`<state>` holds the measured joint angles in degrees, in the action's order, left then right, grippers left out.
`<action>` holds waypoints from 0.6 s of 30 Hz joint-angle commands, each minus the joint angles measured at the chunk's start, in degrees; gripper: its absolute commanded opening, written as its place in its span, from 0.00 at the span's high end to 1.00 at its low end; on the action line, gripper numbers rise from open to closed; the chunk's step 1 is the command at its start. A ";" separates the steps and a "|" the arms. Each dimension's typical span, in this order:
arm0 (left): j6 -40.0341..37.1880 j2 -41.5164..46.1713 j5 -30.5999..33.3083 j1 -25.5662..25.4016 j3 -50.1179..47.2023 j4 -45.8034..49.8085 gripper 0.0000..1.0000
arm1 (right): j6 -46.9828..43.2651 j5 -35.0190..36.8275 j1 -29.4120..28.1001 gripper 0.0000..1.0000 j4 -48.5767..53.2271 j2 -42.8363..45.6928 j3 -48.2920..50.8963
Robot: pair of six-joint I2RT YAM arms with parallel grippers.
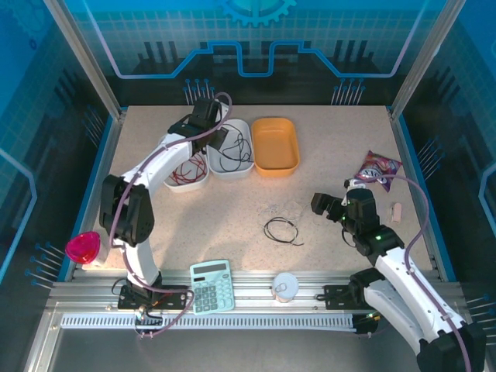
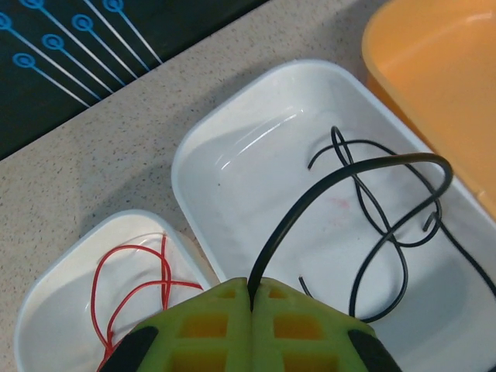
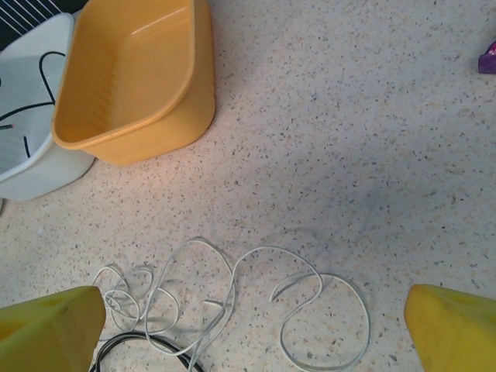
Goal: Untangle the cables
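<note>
I should next move my left gripper down toward the middle white tray and let go of the black cable there, because more black cable is already inside.
My left gripper [image 1: 213, 124] [image 2: 252, 298] hangs over the middle white tray [image 1: 232, 174] [image 2: 182, 167], shut on a black cable [image 2: 325, 186] that arcs up out of its green fingertips. More black cable [image 2: 387, 232] lies looped in that tray. A red cable [image 1: 186, 172] [image 2: 128, 287] lies in the left white tray [image 2: 46, 283]. On the table a thin white cable [image 3: 232, 294] sprawls in loops, with a black cable [image 1: 281, 231] [image 3: 147, 345] crossing its near end. My right gripper [image 1: 325, 208] [image 3: 252, 333] hovers open above the white cable, with nothing between its yellow fingers.
An empty orange tray [image 1: 275, 147] [image 3: 132, 70] stands right of the white trays. A snack packet [image 1: 378, 168] lies at the right. Along the near edge are a pink cup [image 1: 83, 247], a calculator [image 1: 211, 285] and a small white pot [image 1: 284, 287].
</note>
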<state>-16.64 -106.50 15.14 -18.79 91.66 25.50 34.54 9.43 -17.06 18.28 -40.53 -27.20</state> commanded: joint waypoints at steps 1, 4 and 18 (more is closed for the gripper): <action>-5.96 -3.01 -1.43 1.25 2.72 1.42 1.00 | 1.03 -1.02 0.93 0.00 1.53 -0.83 -2.50; -7.93 -5.01 -2.16 1.47 3.04 -1.63 1.00 | 1.29 -1.32 0.96 0.00 1.82 -1.32 -2.75; -11.72 -16.67 -5.18 3.00 10.43 -9.76 0.99 | 2.20 -0.03 0.96 0.00 4.50 -1.43 -4.30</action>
<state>-26.72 -121.16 11.99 -16.99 98.72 18.68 35.92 8.62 -16.80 21.19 -42.02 -29.36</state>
